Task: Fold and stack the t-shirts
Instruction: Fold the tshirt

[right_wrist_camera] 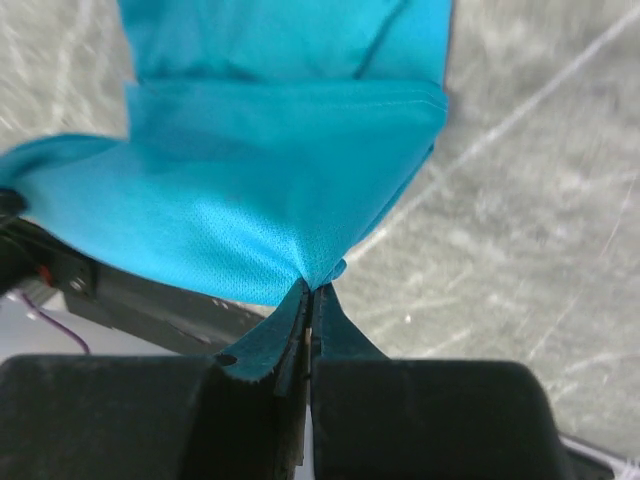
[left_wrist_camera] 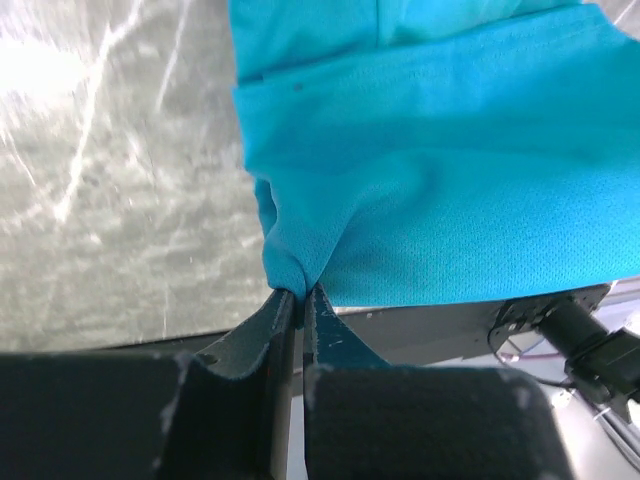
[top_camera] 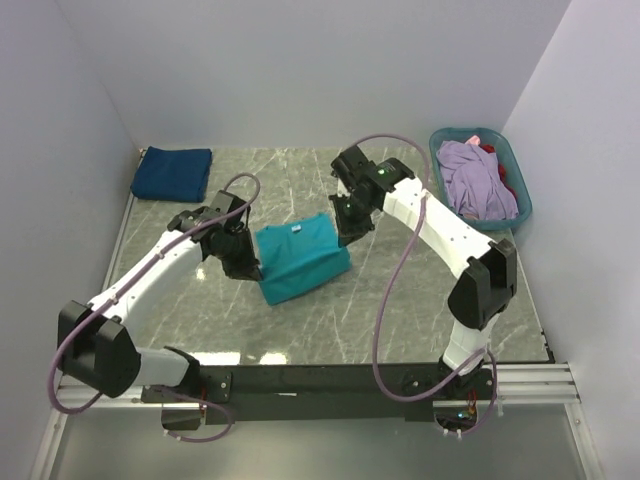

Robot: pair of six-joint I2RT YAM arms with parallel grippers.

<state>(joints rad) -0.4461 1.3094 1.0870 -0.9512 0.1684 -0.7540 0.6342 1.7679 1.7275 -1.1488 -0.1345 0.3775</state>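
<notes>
The t-shirt's raised edge still hangs short of the t-shirt's far edge. I should next move my left gripper outward and down onto the t-shirt's far corner (top_camera: 260, 233), then let go.
A teal t-shirt (top_camera: 300, 258) hangs partly folded between my two arms over the middle of the table. My left gripper (top_camera: 250, 268) is shut on its left edge; in the left wrist view the cloth (left_wrist_camera: 440, 180) bunches into the closed jaws of that gripper (left_wrist_camera: 300, 292). My right gripper (top_camera: 347, 238) is shut on the shirt's right corner, where the fabric (right_wrist_camera: 270, 200) is pinched at the tips of that gripper (right_wrist_camera: 312, 288). A folded navy t-shirt (top_camera: 172, 173) lies at the back left. A lavender t-shirt (top_camera: 478, 180) and a bit of red one (top_camera: 490, 150) sit in the basket.
A teal-blue plastic laundry basket (top_camera: 515, 165) stands at the back right, beside the right wall. The marble tabletop (top_camera: 330, 320) ends at a black rail along the near edge. White walls close in on three sides.
</notes>
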